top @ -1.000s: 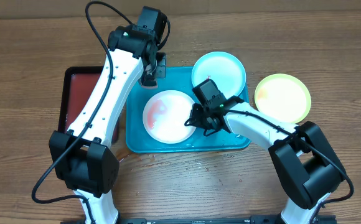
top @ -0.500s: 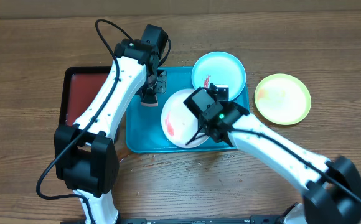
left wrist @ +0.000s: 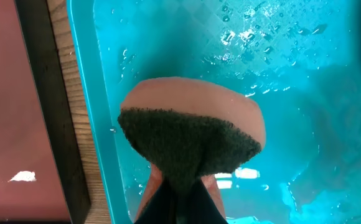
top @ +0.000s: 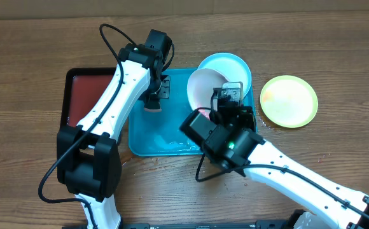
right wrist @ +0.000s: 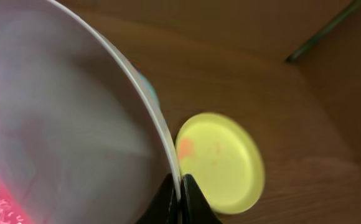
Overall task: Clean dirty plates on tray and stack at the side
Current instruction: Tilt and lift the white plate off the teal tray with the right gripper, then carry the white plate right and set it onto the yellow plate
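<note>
I will carry the white plate (top: 205, 90) over to the yellow-green plate (top: 290, 100) next, which is below my right gripper and to its right in the overhead view. I will lower the white plate there and let go.
My right gripper (right wrist: 179, 198) is shut on the rim of the white plate (top: 205, 90), which is lifted and tilted above the turquoise tray (top: 145, 137); a red smear shows on it (right wrist: 0, 199). The pale cyan plate (top: 238, 65) lies at the tray's back right, partly hidden by the white plate. The yellow-green plate (top: 290, 100) lies on the table right of the tray and shows an orange-red smear in the right wrist view (right wrist: 221, 163). My left gripper (left wrist: 180, 205) is shut on a sponge (left wrist: 190, 134) with a dark scouring face, held over the tray's wet left part (left wrist: 280, 93).
A smaller black tray with a red inside (top: 81, 95) lies just left of the turquoise tray. Water drops cover the turquoise tray floor. Bare wooden table lies in front of and behind the trays.
My right arm has lifted the white plate off the tray floor, tilted it up and carried it back and right toward the cyan plate. The left gripper with the sponge has moved down and a little sideways.
</note>
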Motion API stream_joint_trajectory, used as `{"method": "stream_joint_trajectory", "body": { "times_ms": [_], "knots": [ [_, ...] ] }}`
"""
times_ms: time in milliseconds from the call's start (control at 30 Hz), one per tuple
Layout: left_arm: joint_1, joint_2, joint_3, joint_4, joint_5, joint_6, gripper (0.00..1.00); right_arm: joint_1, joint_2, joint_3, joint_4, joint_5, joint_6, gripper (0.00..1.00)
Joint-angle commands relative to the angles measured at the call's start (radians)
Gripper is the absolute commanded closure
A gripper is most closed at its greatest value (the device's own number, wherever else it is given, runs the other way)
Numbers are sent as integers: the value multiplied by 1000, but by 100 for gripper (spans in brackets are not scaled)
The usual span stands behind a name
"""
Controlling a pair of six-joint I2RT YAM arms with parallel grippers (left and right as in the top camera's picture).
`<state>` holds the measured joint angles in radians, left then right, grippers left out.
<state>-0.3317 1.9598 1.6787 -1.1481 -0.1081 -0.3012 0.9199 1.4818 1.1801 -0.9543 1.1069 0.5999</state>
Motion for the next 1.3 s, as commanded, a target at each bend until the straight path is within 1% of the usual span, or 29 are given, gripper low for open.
{"method": "stream_joint_trajectory", "body": {
  "times_ms": [0, 167, 200, 333, 600, 700, 800, 867, 933, 1033, 1167, 1267],
  "knots": [
    [6, -2, -10, 2, 5, -11, 96, 40, -21, 27, 5, 269, -56, 96],
    [6, -2, -10, 2, 5, -11, 96, 96, -21, 27, 5, 466, -59, 96],
    [6, -2, -10, 2, 5, -11, 96, 105, -21, 28, 11, 466, -79, 96],
    [6, -2, -10, 2, 5, -11, 96, 132, -21, 28, 14, 466, -81, 96],
    [6, -2, -10, 2, 5, -11, 96, 138, -21, 28, 13, 466, -80, 96],
    [6, -2, -10, 2, 5, -11, 96, 137, -21, 27, 14, 463, -70, 96],
    [6, -2, -10, 2, 5, -11, 96, 135, -21, 24, 13, 458, -24, 96],
    [6, -2, -10, 2, 5, -11, 96, 124, -21, 21, 13, 403, -15, 96],
    [6, -2, -10, 2, 5, -11, 96, 98, -21, 21, 6, 282, -16, 96],
    [6, -2, -10, 2, 5, -11, 96, 34, -21, 21, -31, 10, -16, 96],
    [6, -2, -10, 1, 6, -11, 96, -118, -21, 21, -46, -301, -16, 96],
    [6, -2, -10, 1, 5, -14, 96, -278, -21, 22, -24, -517, -35, 96]
  ]
}}
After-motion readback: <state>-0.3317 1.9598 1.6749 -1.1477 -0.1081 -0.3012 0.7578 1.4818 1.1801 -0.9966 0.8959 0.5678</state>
